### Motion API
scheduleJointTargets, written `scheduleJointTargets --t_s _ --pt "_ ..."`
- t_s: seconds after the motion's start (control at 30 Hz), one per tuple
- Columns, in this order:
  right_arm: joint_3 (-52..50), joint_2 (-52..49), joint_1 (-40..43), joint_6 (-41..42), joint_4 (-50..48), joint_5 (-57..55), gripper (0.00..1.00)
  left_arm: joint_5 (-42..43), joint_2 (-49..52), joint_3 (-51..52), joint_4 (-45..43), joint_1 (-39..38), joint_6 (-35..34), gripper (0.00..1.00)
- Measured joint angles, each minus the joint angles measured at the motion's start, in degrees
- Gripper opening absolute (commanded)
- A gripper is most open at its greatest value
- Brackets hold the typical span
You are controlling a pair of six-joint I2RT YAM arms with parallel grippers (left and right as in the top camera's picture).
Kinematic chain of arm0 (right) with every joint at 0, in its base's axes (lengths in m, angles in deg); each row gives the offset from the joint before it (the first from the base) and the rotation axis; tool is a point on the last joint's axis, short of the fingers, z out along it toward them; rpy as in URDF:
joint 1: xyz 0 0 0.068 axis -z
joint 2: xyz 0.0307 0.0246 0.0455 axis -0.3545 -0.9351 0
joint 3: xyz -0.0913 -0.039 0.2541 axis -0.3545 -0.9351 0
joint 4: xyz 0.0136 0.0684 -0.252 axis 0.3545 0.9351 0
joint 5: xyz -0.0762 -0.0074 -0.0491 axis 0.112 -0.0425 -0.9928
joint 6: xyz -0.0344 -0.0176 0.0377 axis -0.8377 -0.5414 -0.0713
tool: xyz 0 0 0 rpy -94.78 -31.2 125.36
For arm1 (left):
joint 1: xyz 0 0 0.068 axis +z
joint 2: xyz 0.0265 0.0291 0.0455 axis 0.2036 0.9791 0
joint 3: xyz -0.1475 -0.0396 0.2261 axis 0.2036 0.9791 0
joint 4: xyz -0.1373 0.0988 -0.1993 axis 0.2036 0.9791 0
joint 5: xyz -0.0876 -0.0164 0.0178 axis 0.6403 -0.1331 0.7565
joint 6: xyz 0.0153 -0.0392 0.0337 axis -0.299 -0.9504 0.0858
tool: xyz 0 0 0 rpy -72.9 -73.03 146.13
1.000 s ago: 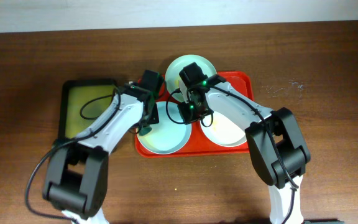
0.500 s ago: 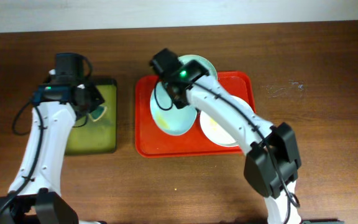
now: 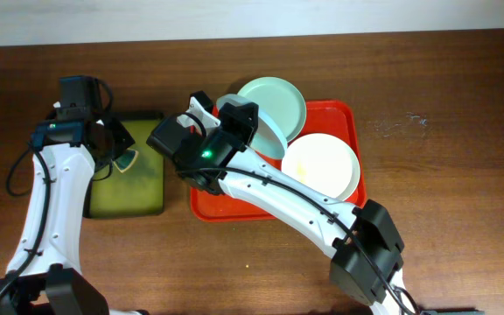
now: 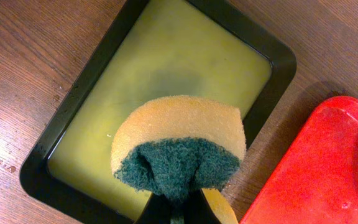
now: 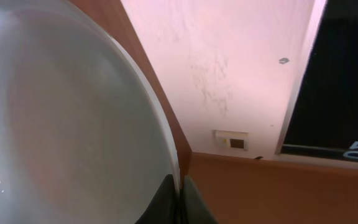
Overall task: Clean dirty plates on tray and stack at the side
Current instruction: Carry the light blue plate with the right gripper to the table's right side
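I will next swing my right gripper past the red tray to the right in the overhead view, then lower it and tilt the plate flat, because bare table (image 3: 425, 167) lies open there.
My right gripper (image 3: 234, 118) is shut on the rim of a pale mint-blue plate (image 3: 269, 136) and holds it tilted on edge above the left part of the red tray (image 3: 234, 206). In the right wrist view the plate (image 5: 61, 124) fills the left side, its rim between my fingers (image 5: 180, 199). A second mint-blue plate (image 3: 276, 98) lies at the tray's back edge. A white plate (image 3: 320, 166) lies on the tray's right side. My left gripper (image 3: 116, 154) is shut on a yellow-and-green sponge (image 4: 179, 143) above the black-rimmed tray (image 4: 279, 68).
The black-rimmed tray (image 3: 138, 194) with its yellow-green inside sits left of the red tray, whose corner shows in the left wrist view (image 4: 316, 174). Bare wooden table lies to the right and front. A wall runs along the back edge.
My right arm has swung left and lifted the mint-blue plate, tipping it onto its edge. The white plate is now uncovered. My left arm has risen and moved left over the black-rimmed tray.
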Motion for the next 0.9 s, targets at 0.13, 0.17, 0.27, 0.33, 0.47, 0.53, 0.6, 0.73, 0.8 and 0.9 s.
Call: scheduleJointTargets --t_s 0.13,0.17,0.27,0.33,0.47,0.53,0.6,0.73,0.8,0.9 --pt "0.00 0.00 0.00 -3.67 -0.02 -2.97 0.04 0.00 0.00 0.00 0.00 0.00 0.00 0.00" --pt "0.00 0.00 0.00 -3.89 -0.07 -3.21 0.04 0.02 0.00 0.00 0.00 0.00 0.00 0.00" --pt "0.11 0.13 0.09 -2.73 0.50 4.92 0.04 0.02 0.00 0.00 0.02 0.00 0.00 0.00" --pt "0.15 0.17 0.57 -3.82 2.60 16.35 0.04 0.00 0.00 0.00 0.33 0.00 0.00 0.00" --pt "0.15 0.22 1.75 -2.95 1.36 14.16 0.04 0.00 0.00 0.02 0.42 0.00 0.00 0.00" --pt "0.22 0.22 2.36 -3.26 3.58 20.94 0.04 0.02 0.00 0.15 0.13 0.00 0.00 0.00" --pt "0.22 0.24 3.67 -4.15 3.72 29.99 0.04 0.02 0.00 0.83 -0.31 0.00 0.00 0.00" --pt "1.03 0.57 11.10 3.58 0.48 36.98 0.04 0.02 0.00 1.36 -0.28 0.00 0.00 0.00" --pt "1.64 1.66 20.96 6.32 0.63 51.10 0.04 0.00 0.00 1.36 -0.37 0.00 0.00 0.00" --pt "1.81 2.12 37.66 7.87 3.52 74.55 0.04 0.00 0.00 1.38 -0.46 0.00 0.00 0.00"
